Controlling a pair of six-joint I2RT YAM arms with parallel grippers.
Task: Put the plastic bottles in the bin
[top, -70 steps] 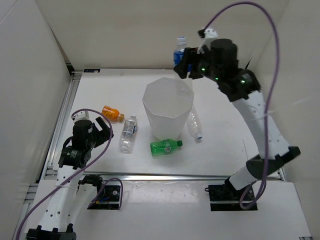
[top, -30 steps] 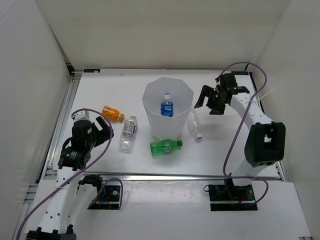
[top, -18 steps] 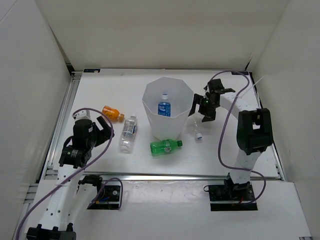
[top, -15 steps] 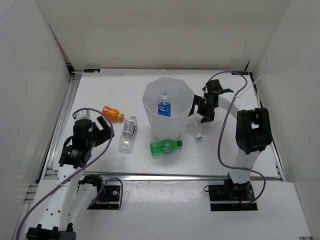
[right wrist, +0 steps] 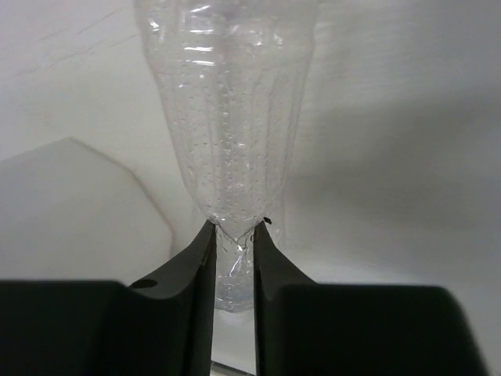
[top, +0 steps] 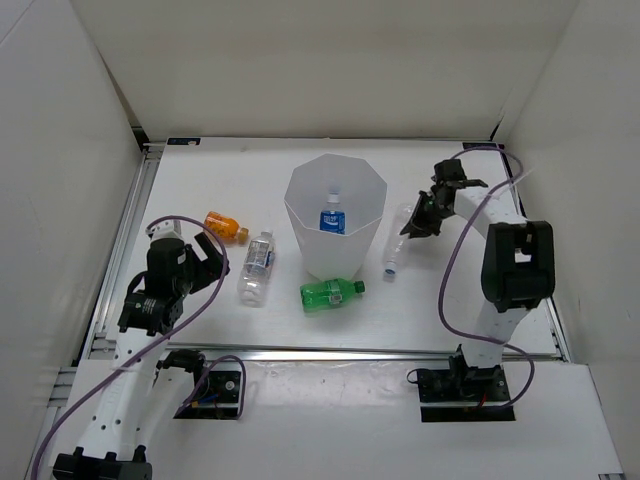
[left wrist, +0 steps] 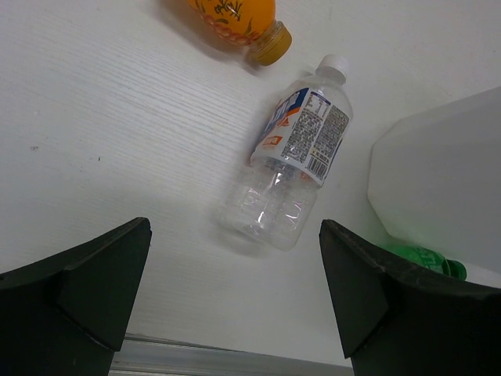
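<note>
The clear bottle needs to go up and to the left in the top view next, across the rim of the bin's opening [top: 345, 188]. My right gripper needs to lift it that way and then let go of it.
The white faceted bin [top: 300, 205] stands mid-table with a blue-labelled bottle [top: 332, 215] upright inside it. To its right my right gripper [top: 412, 222] is shut on a plain clear bottle [top: 397, 245], pinching its crumpled wall; the cap end points down toward the table. In the right wrist view the fingers squeeze that plain bottle [right wrist: 227, 94] narrow beside the bin [right wrist: 78, 211]. My left gripper [top: 205, 255] stands open and holds nothing, just left of a pale-labelled clear bottle [top: 257, 265]. The orange bottle [top: 226, 226] and green bottle [top: 332, 292] lie on the table.
The left wrist view shows the labelled bottle [left wrist: 293, 164], the orange bottle [left wrist: 235, 16], the bin's wall [left wrist: 438, 180] and the green bottle [left wrist: 423, 258] ahead of the open left gripper [left wrist: 233, 227]. White walls enclose the table on three sides. A metal rail [top: 330, 352] runs along the near edge.
The right gripper went from open to shut on the plain clear bottle and pulled its base end up and to the right. The left arm has not moved.
</note>
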